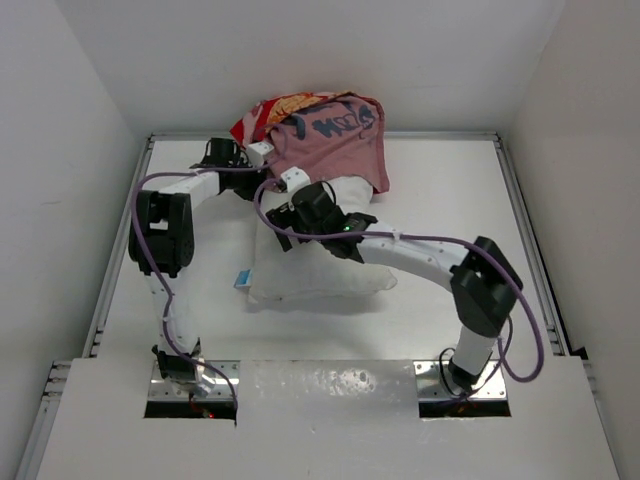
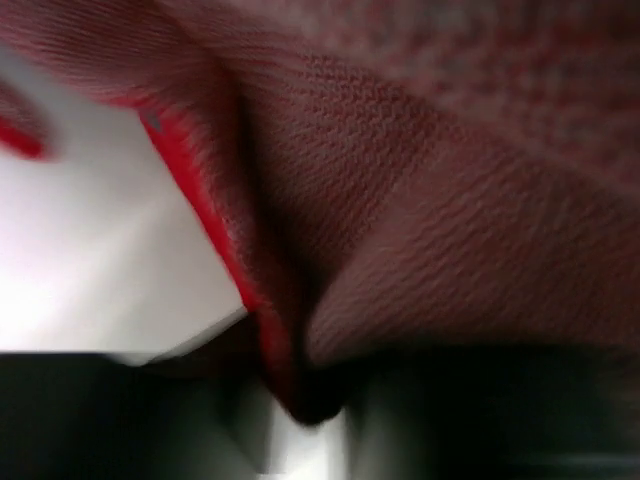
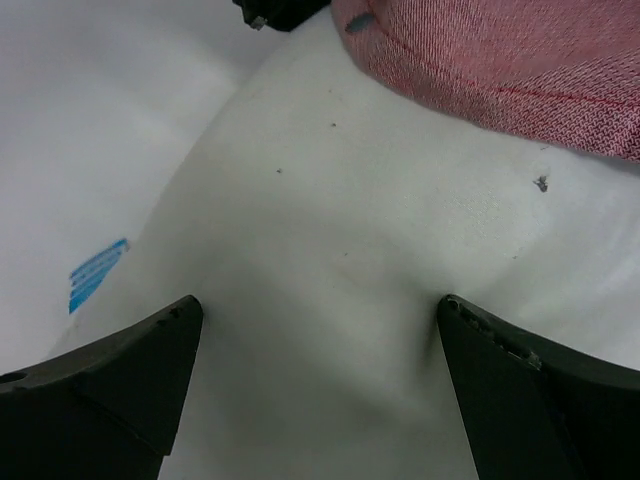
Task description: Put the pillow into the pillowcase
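Note:
The pillow's partly bare far end (image 1: 352, 190) lies to the right of my left gripper in the top view. The gripper lifts the pillowcase's hem over it and releases next.
The white pillow (image 1: 320, 272) lies in the middle of the table, its far end under the red-orange pillowcase (image 1: 335, 140), which is bunched over it at the back. My left gripper (image 1: 258, 153) is at the pillowcase's left edge. In the left wrist view the pillowcase (image 2: 420, 200) fills the frame, and a fold of its red hem (image 2: 215, 225) runs down between the blurred jaws of the left gripper (image 2: 300, 425), which pinch it. My right gripper (image 1: 287, 220) is open, its fingertips resting wide apart on the pillow (image 3: 340, 200); the right gripper (image 3: 320, 310) holds nothing.
White walls close the table in at the left, back and right. A small blue tag (image 1: 241, 280) sticks out at the pillow's near left corner, also the blue tag (image 3: 97, 272) in the right wrist view. Purple cables loop along both arms.

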Available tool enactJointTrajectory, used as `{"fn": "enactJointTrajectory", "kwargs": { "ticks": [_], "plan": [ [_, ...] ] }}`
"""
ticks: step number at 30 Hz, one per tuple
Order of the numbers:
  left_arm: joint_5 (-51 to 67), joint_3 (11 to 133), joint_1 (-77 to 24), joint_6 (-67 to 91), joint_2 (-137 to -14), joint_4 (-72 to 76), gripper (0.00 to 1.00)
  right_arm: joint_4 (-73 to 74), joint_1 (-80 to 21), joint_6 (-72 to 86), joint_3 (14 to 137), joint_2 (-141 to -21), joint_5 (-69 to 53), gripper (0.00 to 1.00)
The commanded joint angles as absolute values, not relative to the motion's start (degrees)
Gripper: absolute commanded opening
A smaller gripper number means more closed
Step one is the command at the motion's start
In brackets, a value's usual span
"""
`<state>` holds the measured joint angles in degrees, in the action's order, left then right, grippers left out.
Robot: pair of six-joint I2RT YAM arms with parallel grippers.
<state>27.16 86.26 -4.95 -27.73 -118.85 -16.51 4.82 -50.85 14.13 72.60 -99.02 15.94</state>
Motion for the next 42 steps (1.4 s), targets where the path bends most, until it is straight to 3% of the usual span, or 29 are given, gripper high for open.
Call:
{"fn": "enactJointTrajectory", "kwargs": {
  "ticks": [1,4,6,7,8,9,10,12,14,18,27,30,37,41,42],
  "plan": [
    [34.5,88.8,-4.9,-25.6,-118.3,-13.2,0.01,5.4,-51.3,19.6,77.3,-104.8,15.7,0.99],
    [39.2,89.2,-4.4,-25.4,-114.5,-15.6,0.00,10.4,-50.5,20.7,81.5,-113.8,15.4,0.99],
    [42.9,92.6,-4.2,-27.1,-113.1,-25.4,0.00,17.5,-48.7,23.1,93.4,-120.5,11.5,0.98],
    [44.2,96.7,-4.2,-28.3,-112.9,-30.0,0.00,26.4,-45.5,25.4,99.4,-127.8,8.3,0.60],
    [45.3,98.9,-4.3,-32.0,-112.8,-39.5,0.00,29.4,-43.4,28.2,111.1,-131.1,-0.6,0.34],
    [46.8,102.6,-4.3,-34.6,-112.2,-49.7,0.00,30.8,-39.0,33.8,117.6,-134.8,-6.2,0.00],
    [47.5,104.3,-4.3,-37.8,-111.9,-49.8,0.00,28.9,-36.9,37.5,117.7,-134.9,-10.0,0.00],
    [49.3,107.4,-4.3,-47.3,-110.9,-63.9,0.00,21.1,-33.1,44.7,114.8,-131.9,-12.4,0.00],
    [51.2,110.7,-4.3,-54.9,-110.0,-74.9,0.00,7.7,-32.4,43.2,106.4,-123.2,-2.8,0.00],
    [49.8,113.5,-4.3,-51.9,-107.5,-75.6,0.00,-17.6,-32.5,37.6,96.9,-112.4,13.3,0.00],
    [67.7,137.0,-4.6,-52.8,-106.2,-74.9,0.00,-19.6,-32.6,22.8,114.5,-118.4,36.7,0.00],
    [73.0,140.7,-4.6,-49.1,-105.6,-68.2,0.00,-19.6,-33.4,22.8,119.1,-120.8,41.3,0.00],
    [90.2,138.1,-5.4,-14.8,-105.0,-44.0,0.00,-17.9,-35.2,26.6,123.3,-124.6,45.8,0.00],
    [84.8,140.1,-6.1,1.6,-105.1,-27.3,0.00,-17.3,-36.7,43.2,112.8,-120.2,33.1,0.00],
    [83.6,139.1,-6.2,13.2,-105.5,-15.0,0.00,-17.7,-37.7,46.4,109.0,-119.8,31.4,0.00]
  ]
}}
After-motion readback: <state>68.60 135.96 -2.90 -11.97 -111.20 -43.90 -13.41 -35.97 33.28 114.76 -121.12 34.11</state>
